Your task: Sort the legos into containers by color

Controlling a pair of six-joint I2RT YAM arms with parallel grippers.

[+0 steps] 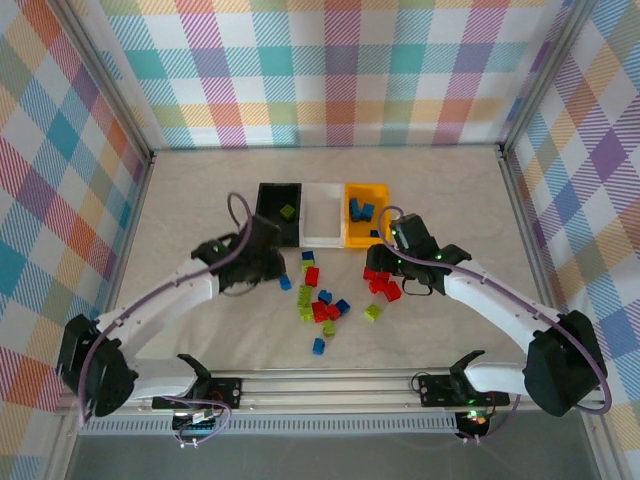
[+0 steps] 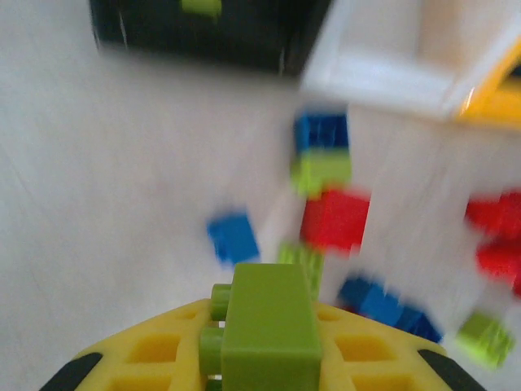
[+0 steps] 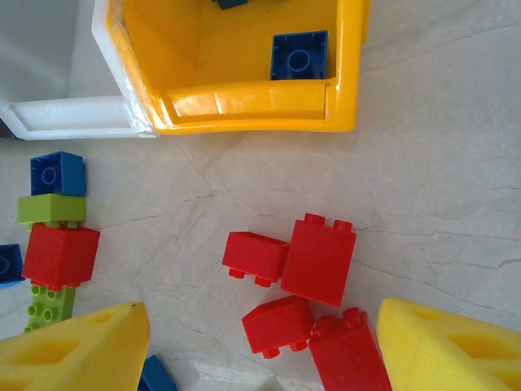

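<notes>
I will move my right gripper down and back onto the cluster's nearest red lego (image 1: 393,291), because that lego is below the gripper's open fingers, toward my base.
My left gripper (image 2: 264,358) is shut on a lime green lego (image 2: 269,326), just in front of the black bin (image 1: 279,212), which holds one green brick (image 1: 287,211). My right gripper (image 3: 264,350) stands open above a cluster of red legos (image 3: 317,261), just in front of the orange-yellow bin (image 3: 244,102) with blue bricks (image 3: 299,55) inside. The white bin (image 1: 322,215) stands between the other two bins. Loose red, blue and green legos (image 1: 322,305) lie scattered on the table's middle.
The three bins stand side by side at mid-table. A stack of blue, green and red bricks (image 3: 55,220) lies left of the right gripper. Checkered walls (image 1: 330,70) with metal posts enclose the table.
</notes>
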